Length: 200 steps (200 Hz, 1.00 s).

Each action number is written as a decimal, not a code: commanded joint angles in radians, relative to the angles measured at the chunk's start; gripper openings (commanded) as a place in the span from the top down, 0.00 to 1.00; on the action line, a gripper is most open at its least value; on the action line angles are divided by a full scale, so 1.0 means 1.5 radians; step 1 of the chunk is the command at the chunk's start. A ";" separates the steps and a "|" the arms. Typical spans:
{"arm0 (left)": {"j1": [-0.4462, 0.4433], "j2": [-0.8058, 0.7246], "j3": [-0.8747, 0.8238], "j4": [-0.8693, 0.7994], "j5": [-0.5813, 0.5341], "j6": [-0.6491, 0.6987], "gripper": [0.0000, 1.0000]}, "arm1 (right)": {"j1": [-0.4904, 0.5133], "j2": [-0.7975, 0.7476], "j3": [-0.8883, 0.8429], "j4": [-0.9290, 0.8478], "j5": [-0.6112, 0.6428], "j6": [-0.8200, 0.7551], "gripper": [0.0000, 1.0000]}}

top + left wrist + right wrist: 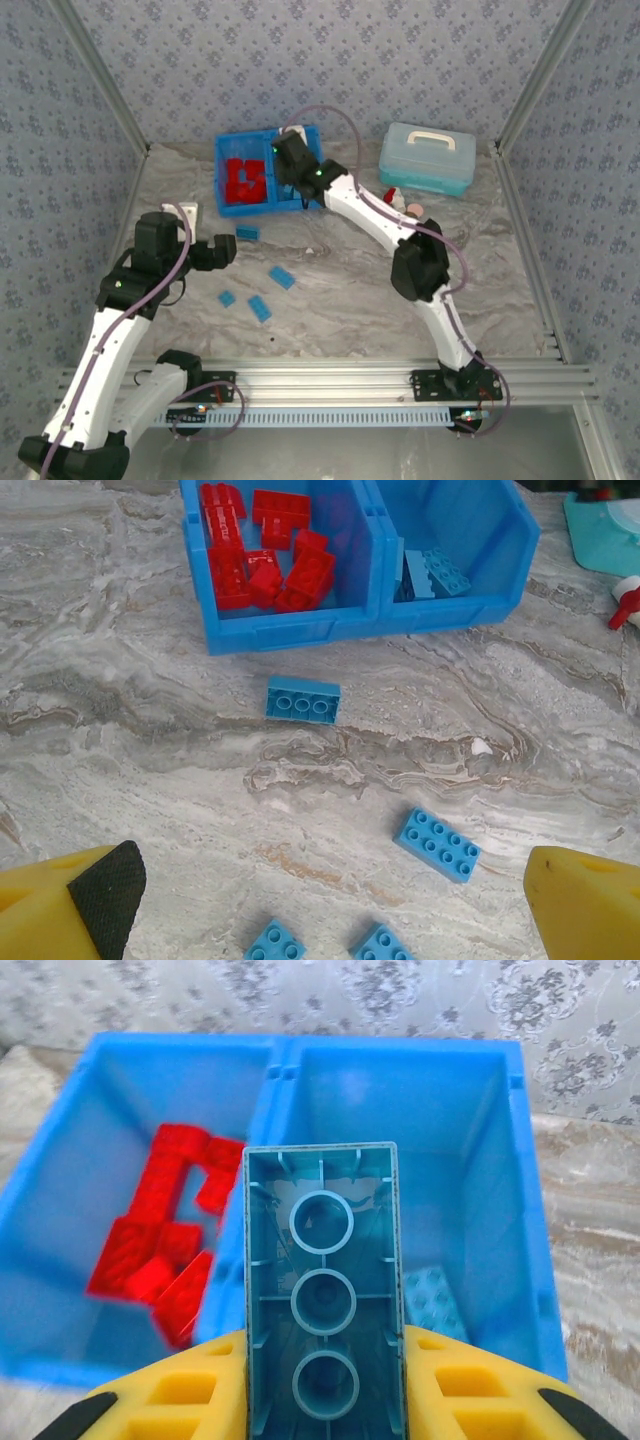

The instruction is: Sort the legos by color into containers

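Observation:
The section of the tray with the light blue lego (440,1230) already has that color in it. So my right gripper will next move farther outward, go down inside and let go of its own lego.
The bright blue tray (222,150) stands at the back of the table. Its left compartment holds red legos (243,180), and its right compartment (500,1190) holds light blue legos (432,1300). My right gripper (322,1385) hovers over the tray's right compartment, shut on a light blue lego (322,1290) whose hollow underside faces the camera. Several more blue legos (303,699) (437,844) lie loose on the table in front of the tray. My left gripper (335,905) hangs open above them with nothing between its fingers (100,900).
A pale translucent blue lidded box (427,158) with a white handle sits right of the tray, with a small red-and-white figure (408,203) beside it. Metal frame rails border the marbled tabletop (350,290). Patterned walls enclose the back and sides.

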 commanded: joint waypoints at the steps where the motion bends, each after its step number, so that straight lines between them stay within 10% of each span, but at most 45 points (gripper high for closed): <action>1: 0.001 -0.016 0.001 0.005 -0.007 0.010 0.01 | -0.017 0.100 0.111 -0.066 -0.042 -0.018 0.74; 56: 0.001 -0.013 0.001 0.004 -0.010 0.011 0.01 | -0.059 0.216 0.254 -0.083 -0.088 0.034 0.67; 130: 0.000 -0.011 0.000 0.003 -0.012 0.011 0.01 | -0.044 0.085 0.219 -0.127 -0.067 0.002 0.48; 200: -0.073 0.053 -0.026 0.035 -0.105 -0.209 0.01 | 0.039 -0.338 -0.337 0.083 -0.030 -0.043 0.36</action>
